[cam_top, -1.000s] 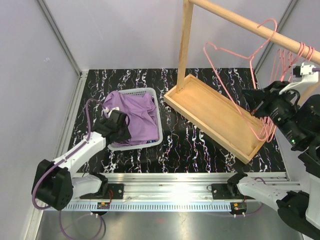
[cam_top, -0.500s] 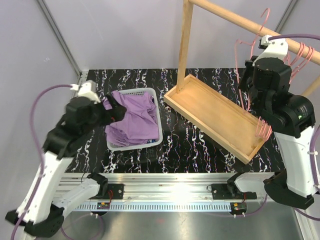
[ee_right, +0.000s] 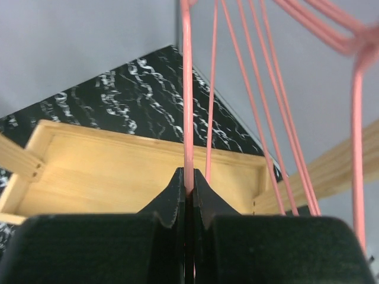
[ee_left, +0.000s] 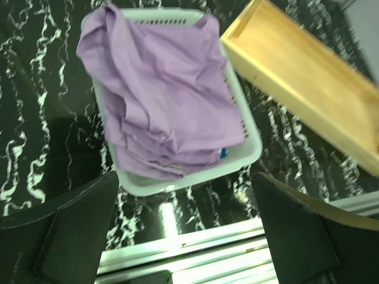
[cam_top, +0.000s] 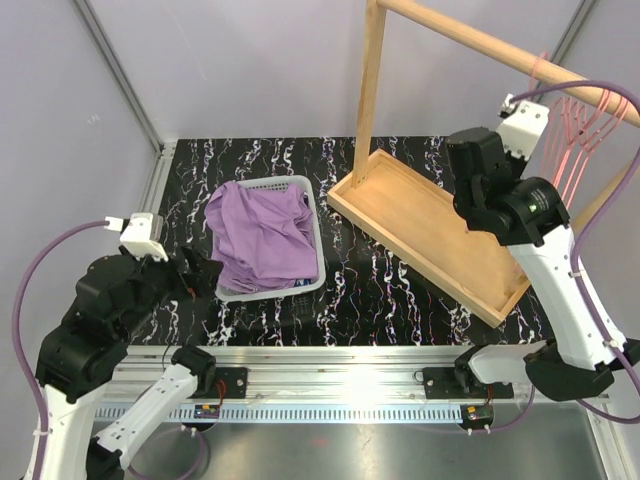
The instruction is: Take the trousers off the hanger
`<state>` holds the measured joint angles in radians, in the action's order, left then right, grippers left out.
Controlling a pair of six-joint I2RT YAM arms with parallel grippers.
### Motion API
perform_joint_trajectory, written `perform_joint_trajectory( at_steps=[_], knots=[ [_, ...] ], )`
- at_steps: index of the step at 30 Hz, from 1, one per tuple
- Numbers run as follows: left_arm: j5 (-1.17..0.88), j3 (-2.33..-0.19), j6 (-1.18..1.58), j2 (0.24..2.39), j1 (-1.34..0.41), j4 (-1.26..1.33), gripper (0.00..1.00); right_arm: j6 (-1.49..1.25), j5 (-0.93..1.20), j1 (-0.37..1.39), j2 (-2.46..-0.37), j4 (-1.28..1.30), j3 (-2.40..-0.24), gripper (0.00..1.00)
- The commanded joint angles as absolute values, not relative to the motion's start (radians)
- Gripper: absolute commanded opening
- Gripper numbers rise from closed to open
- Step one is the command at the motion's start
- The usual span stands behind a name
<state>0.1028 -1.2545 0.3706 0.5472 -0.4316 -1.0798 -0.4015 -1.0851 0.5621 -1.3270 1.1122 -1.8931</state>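
Note:
The right gripper moves the pink hanger back along the bar toward the other hangers next, since the trousers [cam_top: 262, 238] already lie in the basket.
The lilac trousers [cam_top: 262, 238] lie heaped in the white basket [cam_top: 312, 190], filling it in the left wrist view [ee_left: 166, 94]. A small blue scrap [ee_left: 222, 153] peeks out at the basket's near right rim. My left gripper [ee_left: 183, 236] is open and empty, hanging above the table just near of the basket [ee_left: 249, 155]; in the top view the left gripper [cam_top: 207, 272] is at the basket's near left corner. My right gripper [ee_right: 188, 177] is shut on a bare pink hanger [ee_right: 187, 89], held up by the wooden rail [cam_top: 470, 40].
A wooden rack with a tray base [cam_top: 430, 230] stands on the right of the black marbled table. Several bare pink hangers [cam_top: 575, 130] hang from the rail's right end, beside the held one. A metal rail [cam_top: 340, 365] runs along the near edge.
My left gripper opened, let go of the lilac trousers in the basket, and rose back toward the near left. My right arm carried the pink hanger down to the rail.

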Motion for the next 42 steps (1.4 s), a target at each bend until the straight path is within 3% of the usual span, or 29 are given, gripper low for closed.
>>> perform_joint_trajectory(
  at_steps=[1,9,12,15,17,27,31,35,42],
  knots=[
    [0.129,-1.276,0.285,0.563,-0.434,-1.115,0.99,-0.681,-1.248,0.549,-1.197,1.233,-1.807,0.00],
    [0.210,-1.181,0.297,0.509,-0.434,-1.095,0.99,-0.873,-1.226,0.548,-1.060,1.331,-1.655,0.00],
    [0.251,-1.157,0.320,0.499,-0.434,-1.088,0.99,-0.720,-1.123,0.549,-1.003,1.171,-1.614,0.00],
    [0.330,-1.160,0.347,0.505,-0.434,-1.091,0.99,-0.626,-0.988,0.549,-0.944,1.086,-1.592,0.27],
    [0.392,-1.181,0.356,0.508,-0.434,-1.088,0.99,-0.592,-0.907,0.549,-0.908,1.071,-1.601,0.51],
    [0.678,-1.161,0.383,0.575,-0.434,-0.941,0.99,-0.393,-0.427,0.549,-0.756,1.061,-1.669,1.00],
    [0.756,-1.285,0.394,0.665,-0.434,-1.037,0.99,-0.318,-0.267,0.549,-0.747,1.161,-1.785,0.99],
    [0.821,-1.393,0.365,0.681,-0.434,-1.132,0.99,-0.221,-0.298,0.551,-0.712,1.200,-1.876,0.99],
    [0.672,-1.384,0.278,0.612,-0.433,-1.169,0.99,-0.155,-0.202,0.549,-0.699,1.279,-1.893,0.99]
  ],
)
